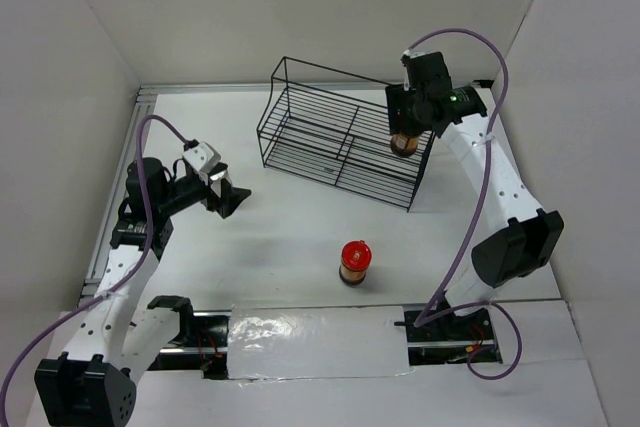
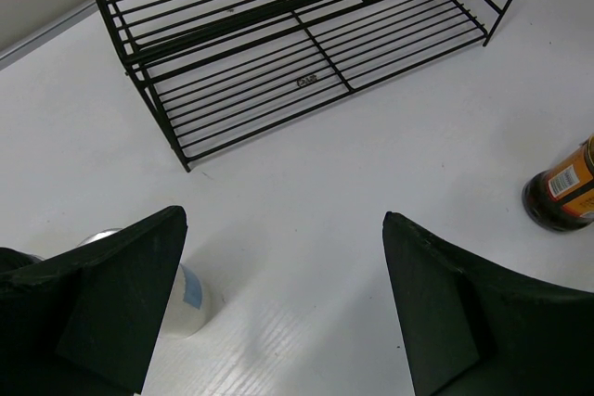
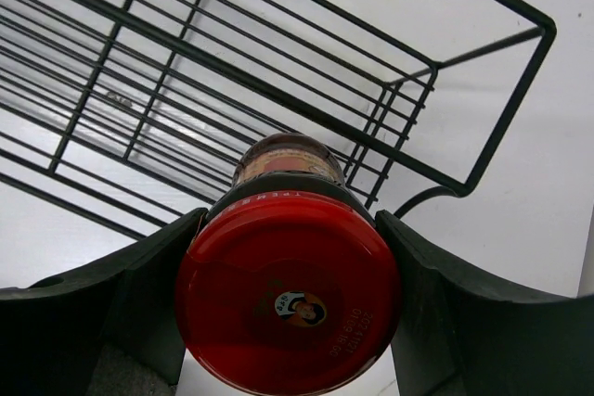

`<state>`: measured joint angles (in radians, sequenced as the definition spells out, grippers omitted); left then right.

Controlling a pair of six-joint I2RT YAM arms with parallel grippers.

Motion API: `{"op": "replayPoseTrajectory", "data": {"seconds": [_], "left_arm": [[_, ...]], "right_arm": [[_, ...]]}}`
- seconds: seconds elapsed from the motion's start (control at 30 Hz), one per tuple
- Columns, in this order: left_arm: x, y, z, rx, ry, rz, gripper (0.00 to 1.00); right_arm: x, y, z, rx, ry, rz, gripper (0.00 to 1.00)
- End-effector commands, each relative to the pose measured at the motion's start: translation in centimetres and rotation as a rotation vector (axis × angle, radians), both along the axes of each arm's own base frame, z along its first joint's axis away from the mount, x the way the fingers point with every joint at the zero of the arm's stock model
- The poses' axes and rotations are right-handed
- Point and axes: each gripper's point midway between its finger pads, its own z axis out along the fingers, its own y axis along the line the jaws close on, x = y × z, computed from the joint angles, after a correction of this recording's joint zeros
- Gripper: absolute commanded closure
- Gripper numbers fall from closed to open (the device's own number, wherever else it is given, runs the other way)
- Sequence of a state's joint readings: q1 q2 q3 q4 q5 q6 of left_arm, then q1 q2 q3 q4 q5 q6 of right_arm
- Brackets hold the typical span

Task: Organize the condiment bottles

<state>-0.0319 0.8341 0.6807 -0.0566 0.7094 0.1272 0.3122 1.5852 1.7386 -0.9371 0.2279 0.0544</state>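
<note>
Next, my right gripper moves down until the jar stands on the bare end of the upper wire shelf point(image 1: 402, 161) and opens, since the jar still hangs above it.
My right gripper point(image 1: 406, 133) is shut on a brown jar with a red lid point(image 3: 288, 303) and holds it over the right end of the black wire rack point(image 1: 335, 137); the jar's lower part shows in the top view point(image 1: 404, 147). A second red-lidded brown jar point(image 1: 355, 260) stands on the table in front of the rack and shows at the right edge of the left wrist view point(image 2: 561, 197). My left gripper point(image 1: 232, 201) is open and empty, left of the rack. A pale shaker with a bluish label point(image 2: 188, 299) stands partly hidden behind its left finger. The black-capped bottle is out of view.
The rack point(image 2: 306, 53) has two wire shelves, both bare where they show, and it also shows in the right wrist view point(image 3: 278, 71). White walls close in the table on three sides. A shiny taped strip point(image 1: 315, 342) runs along the near edge between the arm bases.
</note>
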Motion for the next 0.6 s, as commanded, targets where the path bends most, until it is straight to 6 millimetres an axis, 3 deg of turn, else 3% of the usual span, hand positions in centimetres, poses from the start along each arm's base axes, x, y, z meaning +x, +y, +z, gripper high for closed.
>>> {"op": "replayPoseTrajectory", "data": {"seconds": [0.0, 0.23, 0.37, 0.43, 0.47, 0.5, 0.57], "left_arm": [[0.0, -0.1, 1.5, -0.010, -0.038, 0.007, 0.01], [0.9, 0.7, 1.4, 0.001, -0.021, 0.064, 0.01], [1.0, 0.8, 1.5, -0.002, -0.013, 0.074, 0.01], [1.0, 0.9, 1.6, -0.004, -0.008, 0.083, 0.01], [1.1, 1.0, 1.9, -0.004, -0.010, 0.092, 0.01], [1.4, 1.3, 1.9, 0.001, -0.004, 0.116, 0.01], [1.9, 1.8, 2.5, 0.005, -0.009, 0.146, 0.01]], "right_arm": [[0.8, -0.2, 0.8, 0.041, -0.045, -0.024, 1.00], [1.4, 0.0, -0.7, 0.079, -0.039, -0.018, 0.99], [1.5, 0.2, -1.9, 0.088, -0.014, -0.007, 0.83], [1.6, 0.3, -2.1, 0.088, -0.010, -0.004, 0.65], [1.6, 0.3, -2.1, 0.090, -0.008, -0.002, 0.54], [1.6, 0.4, -2.1, 0.089, -0.008, -0.002, 0.35], [1.6, 0.4, -1.8, 0.088, -0.015, 0.003, 0.15]]}}
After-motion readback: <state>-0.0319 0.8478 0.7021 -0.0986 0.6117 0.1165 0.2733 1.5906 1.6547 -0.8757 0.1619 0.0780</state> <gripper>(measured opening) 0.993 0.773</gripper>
